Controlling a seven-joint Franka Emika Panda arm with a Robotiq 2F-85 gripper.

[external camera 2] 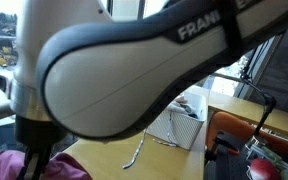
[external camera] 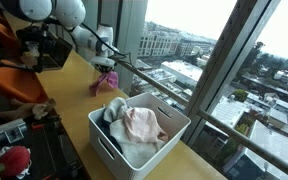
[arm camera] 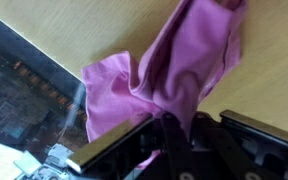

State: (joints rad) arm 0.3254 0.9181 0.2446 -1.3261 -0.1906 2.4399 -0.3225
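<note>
My gripper rises next, carries the pink cloth (external camera: 104, 80) over the white basket's pale clothes (external camera: 136, 119), then lowers and releases it, so the hanging cloth clears the basket's rim.
My gripper (arm camera: 174, 125) is shut on a pink cloth (arm camera: 174, 60), pinching a fold between the fingers. The cloth hangs down to the wooden table (arm camera: 274, 70), its lower part bunched on the wood. In an exterior view the gripper (external camera: 108, 66) holds the pink cloth (external camera: 104, 80) at the far end of the table by the window. In the exterior view filled by my arm, only a pink edge (external camera 2: 4, 165) shows at the bottom left.
A white basket (external camera: 109, 150) full of pale clothes stands on the table (external camera: 69, 85) nearer the camera; it also shows in an exterior view (external camera 2: 176, 130). Window railing (external camera: 154, 80) runs along the table edge. Red and orange items (external camera: 14, 158) lie at the side.
</note>
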